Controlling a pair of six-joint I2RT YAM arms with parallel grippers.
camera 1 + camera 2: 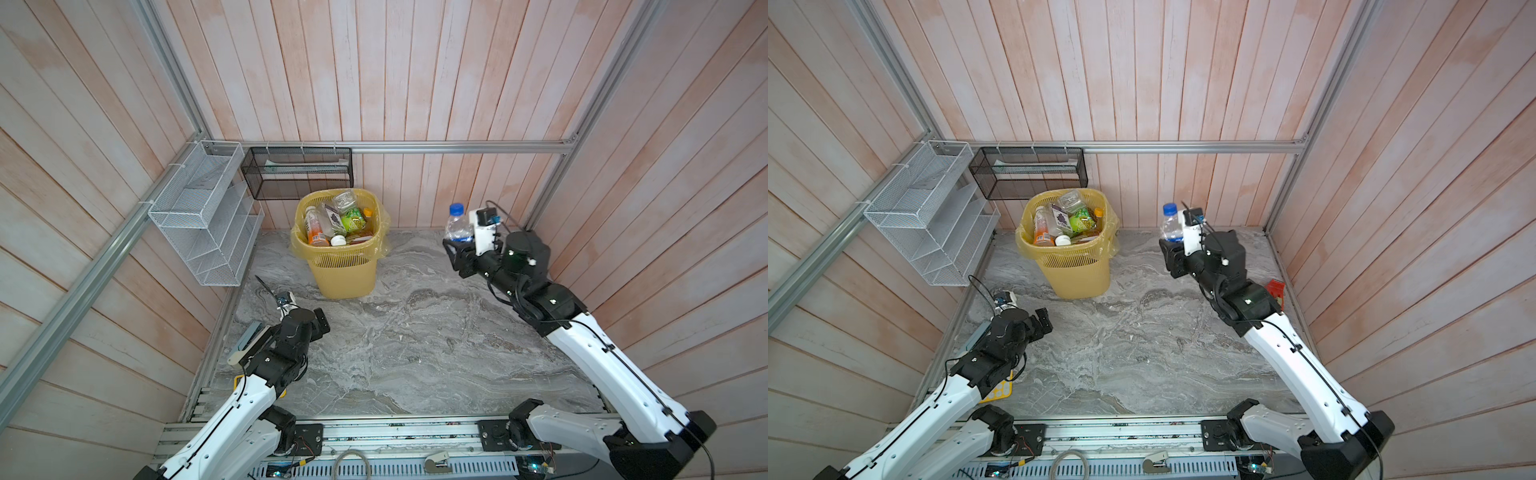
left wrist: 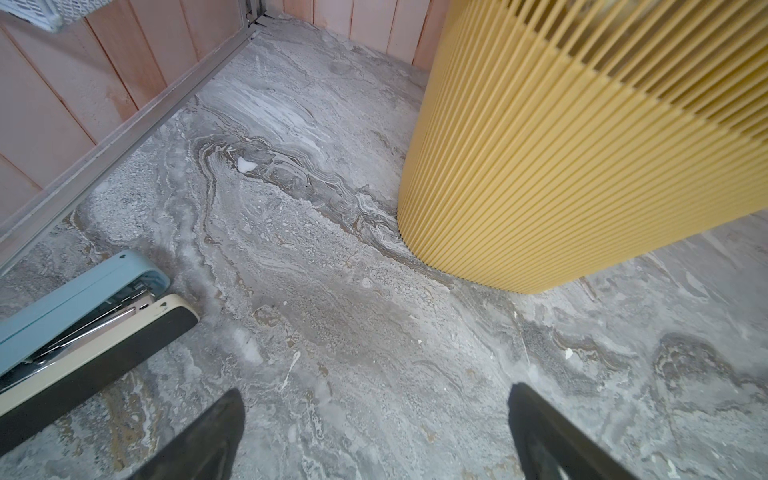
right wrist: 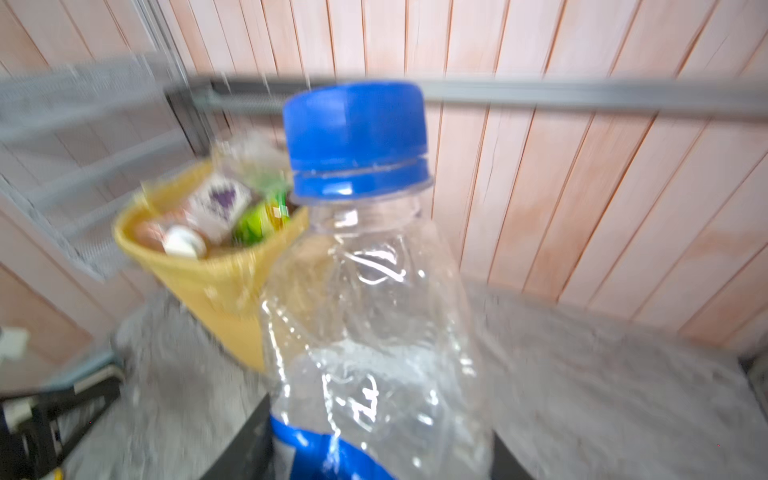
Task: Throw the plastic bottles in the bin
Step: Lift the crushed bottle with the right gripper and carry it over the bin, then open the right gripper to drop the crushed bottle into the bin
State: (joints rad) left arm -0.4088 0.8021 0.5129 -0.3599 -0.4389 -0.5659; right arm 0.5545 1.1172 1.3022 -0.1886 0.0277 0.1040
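Note:
My right gripper holds its bottle, and the bin's rim stands high. It should move up, then across and down over the bottles in the bin's open top (image 1: 350,220) (image 3: 233,212) to let go of the bottle.
A clear plastic bottle (image 1: 456,224) (image 1: 1170,224) (image 3: 374,311) with a blue cap and blue label stands upright in my right gripper (image 1: 455,245) (image 1: 1169,246) (image 3: 380,436), which is shut on its lower body, raised above the floor at the back right. The yellow lattice bin (image 1: 345,274) (image 1: 1073,270) (image 2: 561,187) (image 3: 199,278) stands at the back, to the left of that bottle, holding several plastic bottles (image 1: 336,220) (image 1: 1065,222). My left gripper (image 1: 322,322) (image 1: 1043,319) (image 2: 376,395) is open and empty, low over the floor near the bin's base.
A white wire rack (image 1: 203,216) and a black mesh basket (image 1: 297,172) hang on the back-left walls. A blue and cream stapler (image 2: 83,316) (image 1: 249,340) lies by the left arm. A red tape dispenser (image 1: 1275,291) sits by the right wall.

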